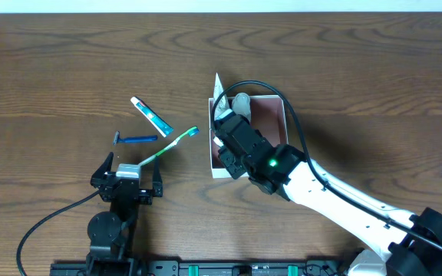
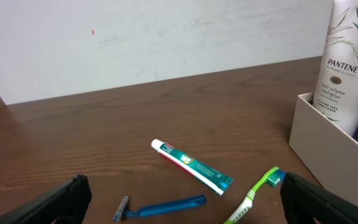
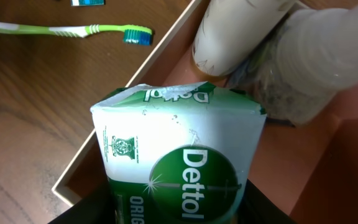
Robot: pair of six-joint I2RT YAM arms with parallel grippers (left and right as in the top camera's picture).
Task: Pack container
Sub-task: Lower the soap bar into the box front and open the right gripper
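Note:
My right gripper lowers next, turning into line with the box's sides, and releases the soap, since the bottom of the box beside the Pantene bottle (image 3: 178, 73) lies below it.
The container (image 1: 275, 116), a shallow white-walled box with a pinkish-brown floor, sits mid-table; its wall shows in the left wrist view (image 2: 328, 134) and in the right wrist view (image 3: 135, 87). My right gripper (image 1: 230, 136) hangs over the box's left part, shut on a green and white Dettol soap pack (image 3: 179, 155) held above the floor. A white Pantene bottle (image 2: 350, 62) stands inside the box, just beyond the soap (image 3: 291, 56). My left gripper (image 1: 129, 182) stands open near the front edge, holding nothing (image 2: 183, 180).
Left of the box lie a toothpaste tube (image 1: 151, 116) (image 2: 191, 165), a blue razor (image 1: 135, 139) (image 2: 163, 207) and a green toothbrush (image 1: 171, 144) (image 2: 253, 196) (image 3: 73, 29). The toothbrush head lies near the box's left wall, its handle end near my left gripper.

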